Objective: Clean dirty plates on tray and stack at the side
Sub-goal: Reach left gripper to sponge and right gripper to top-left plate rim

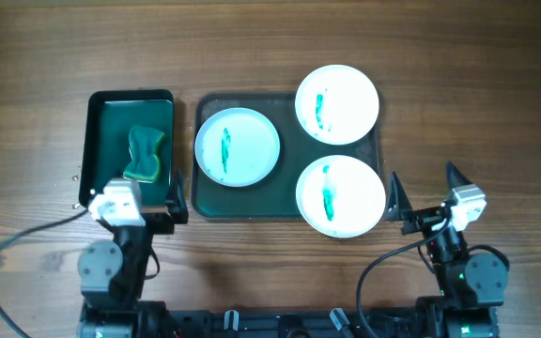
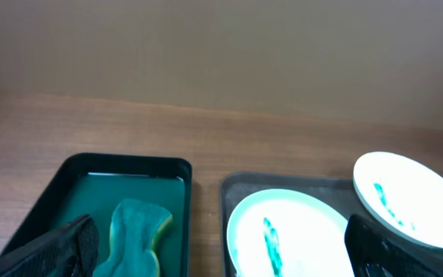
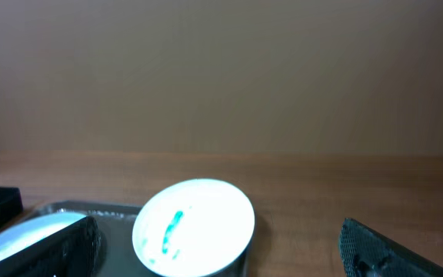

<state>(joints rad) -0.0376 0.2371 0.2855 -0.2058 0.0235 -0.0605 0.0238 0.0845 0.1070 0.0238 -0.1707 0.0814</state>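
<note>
My right gripper swings outward over the tray next, tilting down onto that plate's gap-side rim (image 1: 277, 143), since bare tray leaves room beside the plate nearest the sponge.
Three white plates with teal smears lie on the dark-green tray (image 1: 205, 202): one at the left (image 1: 238, 146), one at the back right (image 1: 337, 103) overhanging the rim, one at the front right (image 1: 340, 195). My left gripper (image 1: 131, 208) is open near the front edge of the smaller sponge tray, holding nothing. My right gripper (image 1: 427, 192) is open and empty, right of the front right plate. The left wrist view shows the left plate (image 2: 287, 231) and the back right plate (image 2: 410, 196). The right wrist view shows the back right plate (image 3: 194, 225).
A smaller deep green tray (image 1: 97, 141) at the left holds a green sponge (image 1: 145, 154), also in the left wrist view (image 2: 135, 237). Wooden table (image 1: 477, 103) lies bare to the right of the plates and at the far side.
</note>
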